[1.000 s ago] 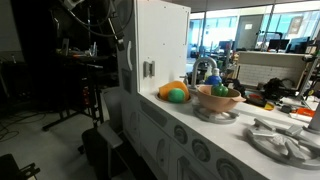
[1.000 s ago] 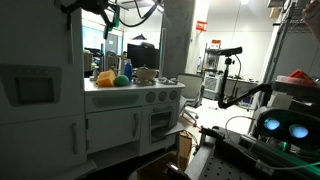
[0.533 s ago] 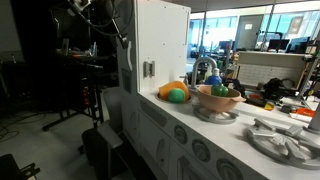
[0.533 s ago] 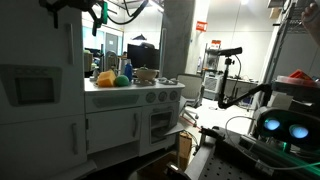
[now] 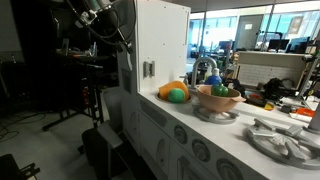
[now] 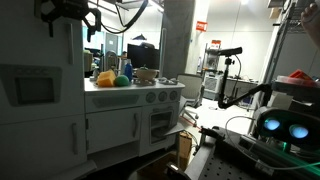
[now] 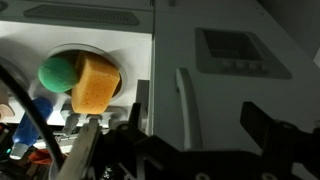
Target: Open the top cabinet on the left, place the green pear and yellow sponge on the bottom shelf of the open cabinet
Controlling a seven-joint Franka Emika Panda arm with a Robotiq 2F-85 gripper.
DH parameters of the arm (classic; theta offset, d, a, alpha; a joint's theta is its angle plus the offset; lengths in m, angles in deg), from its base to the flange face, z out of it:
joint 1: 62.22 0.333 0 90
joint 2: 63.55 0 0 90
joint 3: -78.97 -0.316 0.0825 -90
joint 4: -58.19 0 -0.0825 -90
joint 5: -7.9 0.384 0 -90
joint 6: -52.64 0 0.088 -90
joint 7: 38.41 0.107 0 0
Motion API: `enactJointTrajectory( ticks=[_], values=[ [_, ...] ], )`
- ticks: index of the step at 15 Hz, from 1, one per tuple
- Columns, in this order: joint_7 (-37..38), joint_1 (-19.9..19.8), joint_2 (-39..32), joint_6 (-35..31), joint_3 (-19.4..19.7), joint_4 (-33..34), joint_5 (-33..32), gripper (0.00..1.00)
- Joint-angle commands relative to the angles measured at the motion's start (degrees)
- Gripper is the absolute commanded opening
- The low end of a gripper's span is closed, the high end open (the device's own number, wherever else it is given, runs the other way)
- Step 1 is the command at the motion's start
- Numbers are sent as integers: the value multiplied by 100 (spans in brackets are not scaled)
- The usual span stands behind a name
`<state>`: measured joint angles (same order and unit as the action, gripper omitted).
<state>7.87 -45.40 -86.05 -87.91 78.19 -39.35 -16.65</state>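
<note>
My gripper moves forward toward the white front next, then closes, to get around the bar of the long handle.
The top cabinet (image 5: 160, 40) stands white and boxy with its doors closed, small grey handles (image 5: 148, 68) on its side. Below it on the counter lie the green ball (image 5: 177, 96) and the orange sponge (image 5: 168, 89), touching each other. In the wrist view the ball (image 7: 58, 72) and sponge (image 7: 95, 85) sit at the left. My gripper (image 7: 200, 135) is open and empty, facing a white front with a long handle (image 7: 182, 100). It hangs high, away from the ball (image 6: 68, 12).
A tan bowl (image 5: 218, 98) with a green item stands just beyond the ball. The counter front carries round dials (image 5: 180, 133). A white panel with a grey window (image 6: 35, 90) is below the gripper. Lab benches and equipment fill the background.
The arm has shifted slightly at the top, toward the cabinet and toward the frame's left edge in an exterior view. Ball, sponge and cabinet doors have not moved.
</note>
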Motion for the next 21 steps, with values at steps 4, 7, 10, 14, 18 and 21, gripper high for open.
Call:
enactJointTrajectory(
  ticks=[4, 7, 10, 14, 18, 21],
  values=[
    [365, 273, -235, -178, 282, 293, -292, 100],
    [402, 309, -279, -194, 333, 345, -298, 100],
    [420, 319, -312, -222, 365, 357, -315, 74],
    [527, 354, -312, -203, 405, 367, -399, 42],
    [728, 362, -316, -215, 422, 352, -483, 13],
    [1154, 390, -289, -38, 443, 354, -393, 0]
  ],
)
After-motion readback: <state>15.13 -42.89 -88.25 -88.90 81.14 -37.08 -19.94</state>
